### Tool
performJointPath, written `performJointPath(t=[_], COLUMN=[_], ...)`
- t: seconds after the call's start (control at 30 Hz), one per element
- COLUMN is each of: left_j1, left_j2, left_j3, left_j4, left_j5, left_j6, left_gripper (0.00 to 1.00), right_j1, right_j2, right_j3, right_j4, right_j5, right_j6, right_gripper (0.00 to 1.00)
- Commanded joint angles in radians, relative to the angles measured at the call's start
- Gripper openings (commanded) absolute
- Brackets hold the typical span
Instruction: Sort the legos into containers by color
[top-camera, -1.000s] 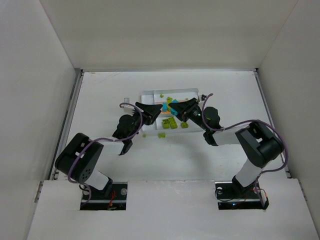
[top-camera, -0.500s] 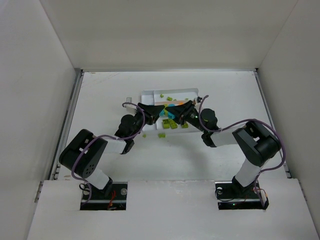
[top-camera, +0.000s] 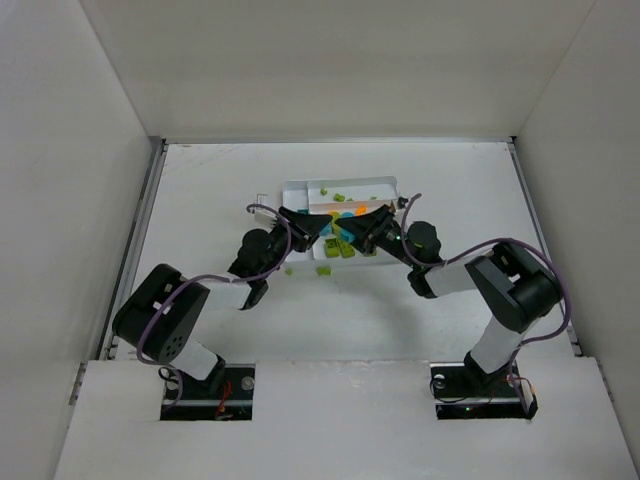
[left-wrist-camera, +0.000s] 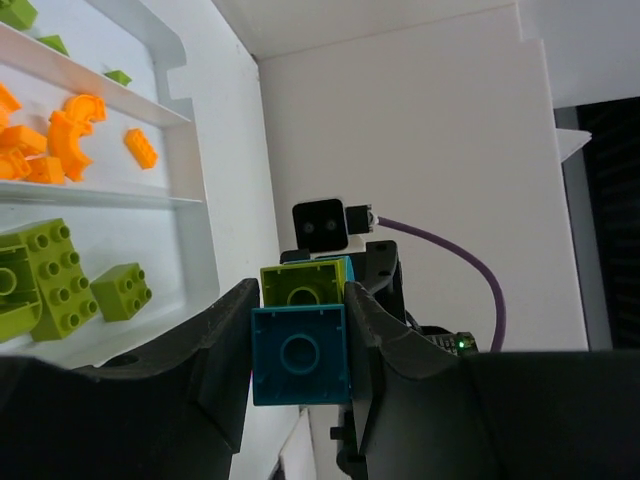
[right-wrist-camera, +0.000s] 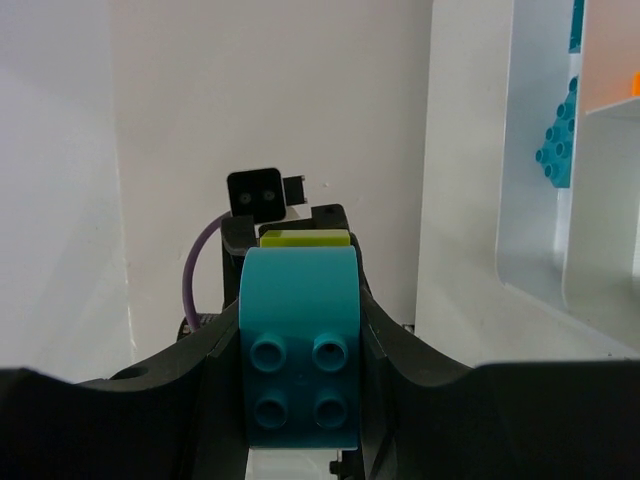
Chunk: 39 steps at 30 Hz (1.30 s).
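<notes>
The left gripper swings next over the compartment with matching teal bricks, to the left of it in the top view, then tilts down and releases.
My left gripper (top-camera: 322, 225) and right gripper (top-camera: 347, 226) meet tip to tip over the white tray (top-camera: 385, 183). In the left wrist view my left gripper (left-wrist-camera: 300, 345) is shut on a teal-blue square brick (left-wrist-camera: 300, 372), with a lime brick (left-wrist-camera: 305, 283) stuck on its far side. In the right wrist view my right gripper (right-wrist-camera: 300, 345) is shut on a teal rounded piece (right-wrist-camera: 300, 300), with the lime piece (right-wrist-camera: 305, 238) behind it. Orange legos (left-wrist-camera: 60, 140) and lime bricks (left-wrist-camera: 45, 275) lie in separate tray compartments.
A lime lego (top-camera: 324, 269) and a small green bit (top-camera: 289, 268) lie on the table just in front of the tray. Small lime bits (top-camera: 339, 196) sit in the far compartment. A teal piece (right-wrist-camera: 558, 140) lies in the tray on the left.
My right gripper has stayed shut and my left gripper has closed, tip to tip over the tray, both shifting only slightly. Less of the teal piece between them shows from above.
</notes>
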Motion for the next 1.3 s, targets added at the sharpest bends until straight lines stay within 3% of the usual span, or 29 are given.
performJointPath(t=[0.0,0.23,0.4,0.63,0.97,1.27], left_j1=[0.024,0.029,0.041,0.052,0.038,0.051], left_j2=[-0.089,-0.205,-0.127,0.149,0.327,0.327], left_j3=[0.014,0.063,0.201,0.406,0.6,0.638], left_j4=[-0.047,-0.364,-0.598,-0.643,-0.705,-0.698], left_j5=[-0.046,-0.19,-0.339,-0.395,-0.538,-0.544], left_j6=[0.105,0.343,0.524,0.634,0.737,0.765], left_gripper=[0.24,0.25,0.27,0.27,0.3,0.5], right_j1=[-0.04,-0.068,-0.066,-0.053,0.015,0.021], right_j2=[-0.029,-0.037,-0.034,-0.094,-0.312,-0.332], right_j3=[-0.03,-0.056,-0.077,-0.08,-0.025,-0.016], right_j4=[0.111,0.116,0.094,-0.063,-0.508,-0.57], right_j5=[-0.012,-0.025,-0.018,-0.003,0.122,0.136], right_j6=[-0.005,-0.023,-0.066,-0.211,-0.55,-0.606], right_gripper=[0.26,0.25,0.25,0.25,0.26,0.26])
